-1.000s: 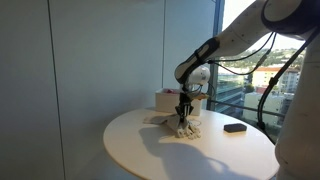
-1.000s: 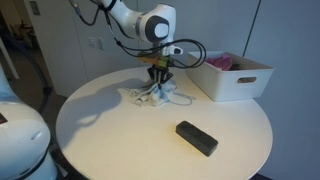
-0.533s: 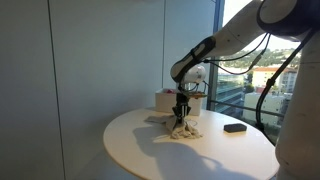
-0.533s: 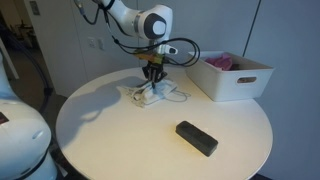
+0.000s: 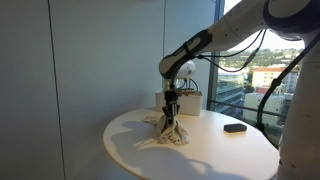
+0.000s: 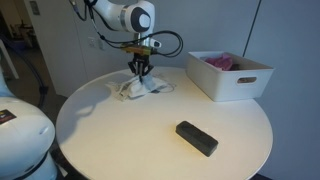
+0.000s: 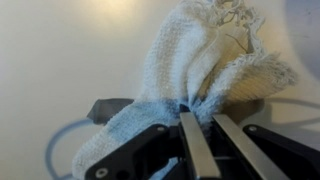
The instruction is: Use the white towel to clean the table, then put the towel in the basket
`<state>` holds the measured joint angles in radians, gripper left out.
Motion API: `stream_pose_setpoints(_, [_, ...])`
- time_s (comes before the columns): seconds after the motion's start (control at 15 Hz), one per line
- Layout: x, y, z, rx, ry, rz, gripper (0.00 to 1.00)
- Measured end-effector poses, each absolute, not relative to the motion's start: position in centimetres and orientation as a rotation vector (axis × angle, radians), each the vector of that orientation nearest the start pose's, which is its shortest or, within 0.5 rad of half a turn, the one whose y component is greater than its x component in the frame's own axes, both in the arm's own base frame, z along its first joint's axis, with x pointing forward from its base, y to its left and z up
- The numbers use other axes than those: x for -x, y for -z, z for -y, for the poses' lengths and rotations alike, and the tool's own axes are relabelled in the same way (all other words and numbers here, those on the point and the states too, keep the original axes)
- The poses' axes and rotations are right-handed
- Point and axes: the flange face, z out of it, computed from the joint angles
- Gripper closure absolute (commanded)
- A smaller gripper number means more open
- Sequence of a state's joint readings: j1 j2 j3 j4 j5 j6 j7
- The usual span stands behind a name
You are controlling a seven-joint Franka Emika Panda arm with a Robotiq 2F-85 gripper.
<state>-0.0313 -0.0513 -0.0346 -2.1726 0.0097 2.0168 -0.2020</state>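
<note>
My gripper is holding the towel and should rise, carry it across over the basket's open top and release it, because the basket's sides stand tall above the tabletop.
The white towel lies bunched on the round table and trails from my gripper. In both exterior views my gripper points straight down and is shut on the towel's top. In the wrist view the fingers pinch a fold of the knitted towel, which fans out ahead of them. The white basket stands at the table's edge, well away from the gripper; in an exterior view it is partly hidden behind the arm.
A black rectangular object lies on the round white table nearer the front edge; it also shows in an exterior view. The basket holds pink cloth. A glass wall and window stand behind the table.
My gripper has dragged the towel across the table, away from the basket, and the towel now hangs bunched below the fingers.
</note>
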Motion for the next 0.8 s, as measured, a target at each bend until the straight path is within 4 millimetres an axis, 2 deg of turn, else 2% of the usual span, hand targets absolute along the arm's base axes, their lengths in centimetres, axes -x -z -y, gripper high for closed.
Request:
stream_pose_setpoints(0.2, [-51.5, -44.8, 1.8, 3.225, -0.032, 0.326, 0.89])
stream_pose_setpoints(0.4, [-51.3, -51.2, 0.5, 3.328, 0.163, 0.432, 0.89])
stream_pose_setpoints(0.6, [-50.5, -57.8, 0.4, 3.417, 0.383, 0.498, 0.89])
stream_pose_setpoints(0.8, [-49.9, -63.8, 1.5, 3.498, 0.604, 0.519, 0.89])
